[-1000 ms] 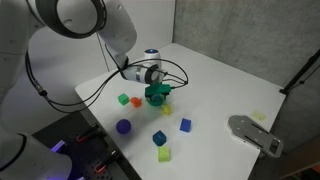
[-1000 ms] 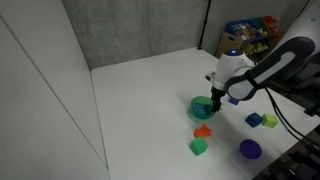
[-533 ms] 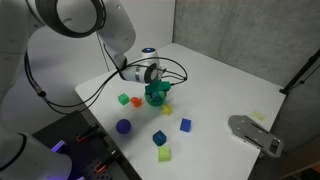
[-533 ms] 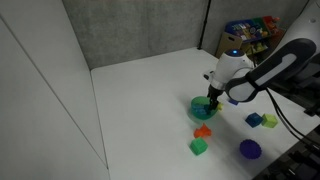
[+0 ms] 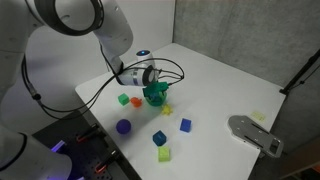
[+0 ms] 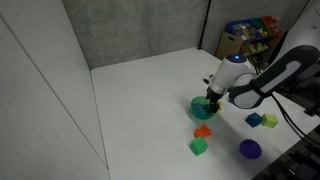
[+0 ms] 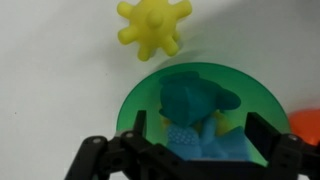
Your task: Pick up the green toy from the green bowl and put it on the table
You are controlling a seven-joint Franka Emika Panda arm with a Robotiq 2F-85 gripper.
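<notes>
I will gently move my gripper toward the yellow spiky toy next and close it across the teal green toy (image 7: 195, 105), because the teal green toy is just ahead of my fingers on that side.
The green bowl (image 7: 150, 100) lies under my gripper in the wrist view, with the teal green toy (image 7: 195, 105) inside it. My gripper (image 7: 197, 135) is open, its two black fingers on either side of the toy, down at the bowl. In both exterior views the gripper (image 5: 156, 90) (image 6: 210, 98) sits right over the bowl (image 5: 155, 98) (image 6: 201, 106) on the white table (image 5: 220, 80) (image 6: 140, 100). The toy can be seen under the gripper in the exterior views.
A yellow spiky toy (image 7: 153, 28) lies just beyond the bowl. An orange piece (image 6: 203, 130), a green cube (image 6: 198, 147), a purple ball (image 6: 248, 149), a blue cube (image 5: 185, 125) and a lime cube (image 5: 163, 154) lie around. A grey device (image 5: 255, 135) sits at the table edge.
The arm's wrist has shifted slightly; the gripper stays at the bowl. The blocks have not moved.
</notes>
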